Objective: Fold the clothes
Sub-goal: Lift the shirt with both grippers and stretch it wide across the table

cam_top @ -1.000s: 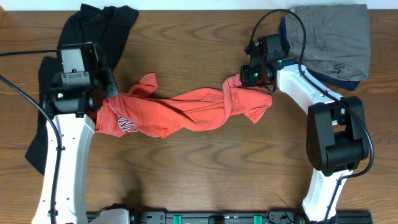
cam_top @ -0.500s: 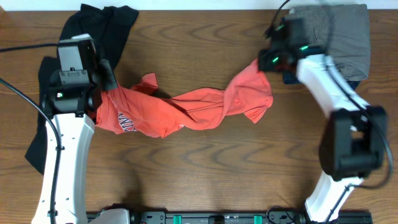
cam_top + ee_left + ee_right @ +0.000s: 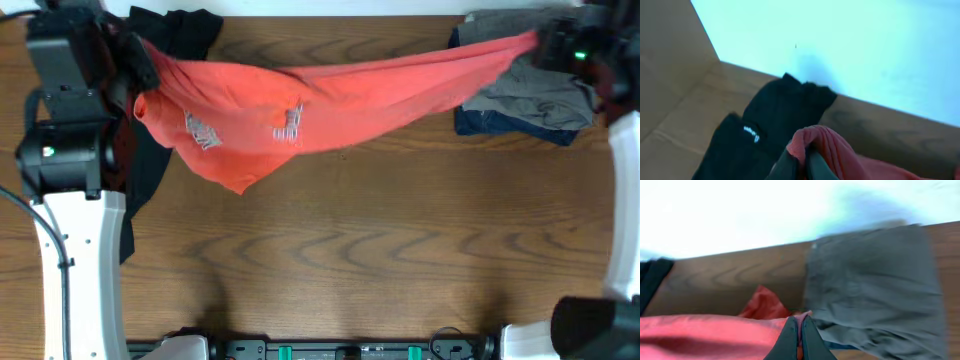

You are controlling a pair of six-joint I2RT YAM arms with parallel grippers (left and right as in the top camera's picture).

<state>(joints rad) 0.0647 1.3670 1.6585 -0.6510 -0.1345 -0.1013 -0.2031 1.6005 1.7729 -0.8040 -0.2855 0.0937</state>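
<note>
The T-shirt's end hangs lifted, so the left gripper will go down toward the wood beside the black garment (image 3: 180,28), which lies below the gripper, and let go of the fabric there.
The coral-red T-shirt (image 3: 330,95) hangs stretched across the back of the table, lifted off the wood, its white lettering facing up. My left gripper (image 3: 140,62) is shut on its left end, and in the left wrist view the fingers (image 3: 801,162) pinch a fold of the red T-shirt (image 3: 840,150). My right gripper (image 3: 540,45) is shut on the right end; the right wrist view shows its fingers (image 3: 799,337) clamped on the red T-shirt's (image 3: 705,335) edge. A black garment (image 3: 180,28) with a small white logo (image 3: 753,134) lies under the left arm.
A grey folded garment (image 3: 530,80) on a dark blue one (image 3: 500,125) lies at the back right corner, just below the stretched shirt's right end. Both arm bases stand at the table's front edge.
Both grippers have risen and pulled apart toward the back corners. The shirt, bunched on the table before, is now lifted and drawn out into a long band.
</note>
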